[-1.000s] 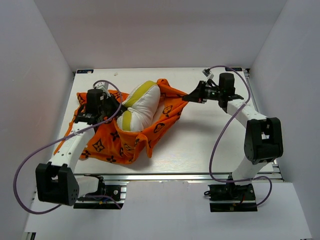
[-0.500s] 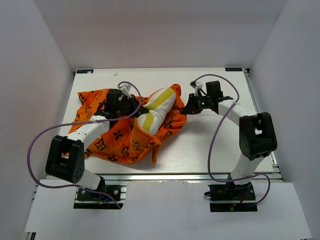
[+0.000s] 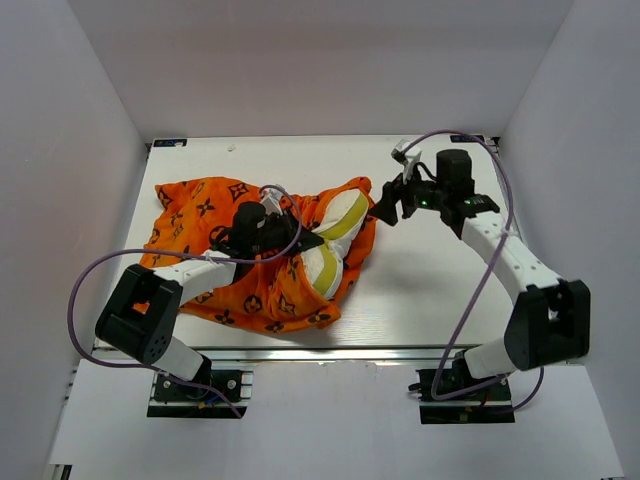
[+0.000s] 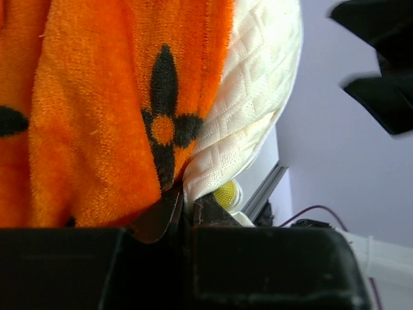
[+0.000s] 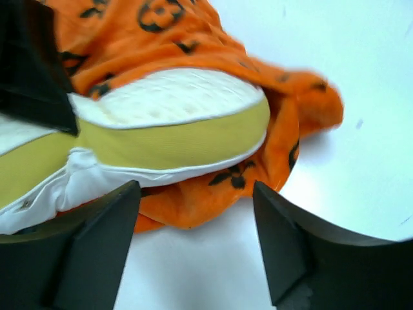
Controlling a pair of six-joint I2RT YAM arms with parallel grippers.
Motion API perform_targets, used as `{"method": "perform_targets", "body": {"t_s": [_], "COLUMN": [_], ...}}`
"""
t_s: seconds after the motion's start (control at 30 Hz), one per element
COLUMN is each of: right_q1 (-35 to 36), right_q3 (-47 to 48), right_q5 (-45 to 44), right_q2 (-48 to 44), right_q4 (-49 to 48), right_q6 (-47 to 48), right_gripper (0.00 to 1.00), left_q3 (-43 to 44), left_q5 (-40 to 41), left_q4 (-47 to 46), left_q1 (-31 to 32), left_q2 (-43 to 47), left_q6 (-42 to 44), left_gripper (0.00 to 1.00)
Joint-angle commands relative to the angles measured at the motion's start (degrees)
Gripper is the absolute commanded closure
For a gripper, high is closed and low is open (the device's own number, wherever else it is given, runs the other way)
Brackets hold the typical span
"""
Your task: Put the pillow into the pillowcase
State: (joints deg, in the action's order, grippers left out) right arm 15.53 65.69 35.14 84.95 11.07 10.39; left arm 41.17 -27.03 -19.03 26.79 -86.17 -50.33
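Observation:
My right gripper will next go down and toward the pillow, onto the orange edge of the case's lower layer, which sticks out under the pillow's banded end.
The orange pillowcase (image 3: 200,205) lies bunched left of the table's middle, and the cream pillow (image 3: 322,262) with its yellow band pokes out of its right end. My left gripper (image 3: 310,240) is shut on the pillowcase's edge right against the pillow. Seen from the left wrist, its tips (image 4: 184,206) pinch orange fabric (image 4: 97,116) beside the quilted white pillow (image 4: 258,97). My right gripper (image 3: 383,208) hovers open just right of the bundle. In the right wrist view it (image 5: 193,226) holds nothing, with the pillow's band (image 5: 161,145) and the pillowcase (image 5: 193,32) just beyond its fingers (image 5: 97,239).
White table top (image 3: 430,290) stretches right of the bundle. An aluminium rail (image 3: 330,352) runs along the near edge. White walls enclose the table on three sides. Purple cables (image 3: 90,290) loop beside both arms.
My right gripper has opened, let go of the pillowcase's edge and drawn back to the right. The left gripper has pulled fabric rightward over the pillow, so less white shows.

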Motion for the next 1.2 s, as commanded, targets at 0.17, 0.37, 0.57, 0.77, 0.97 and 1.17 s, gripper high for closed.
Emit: {"method": "perform_targets", "body": {"t_s": [0.17,0.37,0.57,0.77,0.97,1.17], "right_q1": [0.55,1.08,4.15,8.8,11.18,11.45], "right_q3": [-9.53,-12.08,-9.62,-5.75,-3.12,-1.53], "right_q5": [8.02,6.53,6.7,6.09,1.7,-0.15], "right_q2": [-4.18,-1.2,4.17,10.41,16.12,20.96], "right_q4": [-3.33,-9.21,-15.19,-18.19,-20.12,-19.6], "right_q6": [18.17,25.1,27.57,31.44,34.42,38.47], "right_gripper": [0.2,0.23,0.22,0.21,0.2,0.21], "left_q3": [2.68,3.31,2.17,1.64,1.72,0.93], "left_q5": [4.26,3.57,1.63,1.19,1.01,0.48], "left_q4": [-1.63,-1.45,-2.41,-3.56,-3.47,-3.82], "left_q1": [-2.7,-5.33,-5.87,-6.04,-6.74,-8.59], "left_q2": [2.23,6.01,6.19,6.19,7.07,9.18], "left_q6": [-7.06,-8.91,-9.79,-10.85,-11.11,-12.34], "left_gripper": [1.0,1.0,1.0,1.0,1.0,1.0]}}
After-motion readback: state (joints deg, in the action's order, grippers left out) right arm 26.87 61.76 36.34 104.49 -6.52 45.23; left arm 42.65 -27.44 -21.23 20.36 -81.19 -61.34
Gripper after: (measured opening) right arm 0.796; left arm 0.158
